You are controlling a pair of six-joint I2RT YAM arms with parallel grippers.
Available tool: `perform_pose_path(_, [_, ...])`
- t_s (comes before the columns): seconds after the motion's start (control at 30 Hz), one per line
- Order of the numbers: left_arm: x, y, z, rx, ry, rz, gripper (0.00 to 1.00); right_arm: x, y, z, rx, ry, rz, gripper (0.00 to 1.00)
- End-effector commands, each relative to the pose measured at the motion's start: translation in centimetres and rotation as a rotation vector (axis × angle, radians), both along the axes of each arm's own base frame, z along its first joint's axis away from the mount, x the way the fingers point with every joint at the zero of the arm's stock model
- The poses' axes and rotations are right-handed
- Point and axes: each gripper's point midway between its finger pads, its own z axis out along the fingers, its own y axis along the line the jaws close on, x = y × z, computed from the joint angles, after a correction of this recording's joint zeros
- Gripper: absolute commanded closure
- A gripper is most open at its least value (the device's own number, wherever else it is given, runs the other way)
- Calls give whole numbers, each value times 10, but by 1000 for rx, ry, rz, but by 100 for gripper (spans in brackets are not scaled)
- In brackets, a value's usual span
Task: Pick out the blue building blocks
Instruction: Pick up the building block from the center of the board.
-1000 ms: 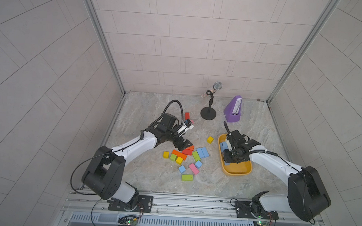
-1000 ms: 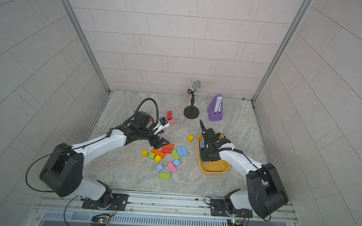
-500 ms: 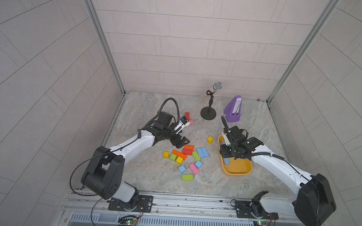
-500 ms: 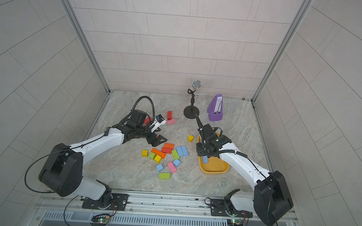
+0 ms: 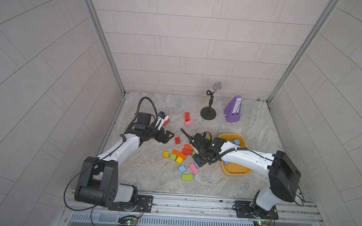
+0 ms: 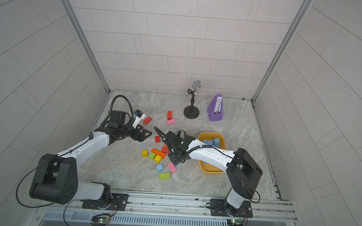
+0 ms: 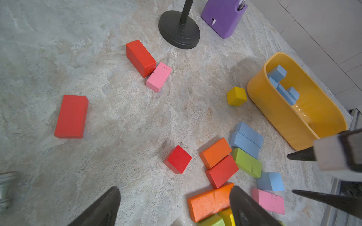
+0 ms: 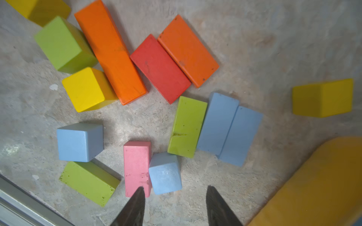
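Note:
The blue cube by the pink brick is below my right gripper and still outside the tub (image 5: pixel 237 173), so my right gripper will go down next and put its open fingers around the cube.
My right gripper (image 8: pixel 175 188) hangs open over the block pile, nothing between its fingers. A blue cube (image 8: pixel 165 173) lies just ahead of its tips, touching a pink brick (image 8: pixel 137 168). Two blue bricks (image 8: pixel 217 121) lie side by side next to a green brick, and another blue cube (image 8: pixel 80 141) stands apart; in a top view that cube (image 5: pixel 181 168) sits at the near side of the pile. Several blue blocks (image 7: pixel 282 86) lie in the yellow tub (image 5: pixel 237 173). My left gripper (image 7: pixel 174 188) is open and empty, held above bare floor at the pile's far left (image 5: pixel 167 136).
Red, orange, green, yellow and pink blocks are mixed through the pile (image 5: pixel 179 153). A red cube (image 5: pixel 177 140) and red bricks lie toward the left arm. A microphone stand (image 5: pixel 207 115) and a purple metronome (image 5: pixel 233 109) stand at the back. Walls close in on three sides.
The right arm has swung from the yellow tub over to the block pile, its jaws widening. The left arm has drawn back from the pile toward the far left.

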Motion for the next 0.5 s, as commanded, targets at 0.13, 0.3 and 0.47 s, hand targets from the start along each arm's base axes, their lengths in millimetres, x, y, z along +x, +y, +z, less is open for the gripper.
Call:
perform_pose_path(0.13, [4, -5, 14, -46, -56, -11, 8, -3, 0, -19, -63, 55, 33, 47])
perform_pose_path(0.3, [3, -6, 13, -48, -56, -17, 9, -9, 5, -31, -54, 105, 44, 47])
perform_pose_path(0.47, [3, -5, 13, -45, -64, -18, 9, -12, 3, -39, -75, 133, 45, 49])
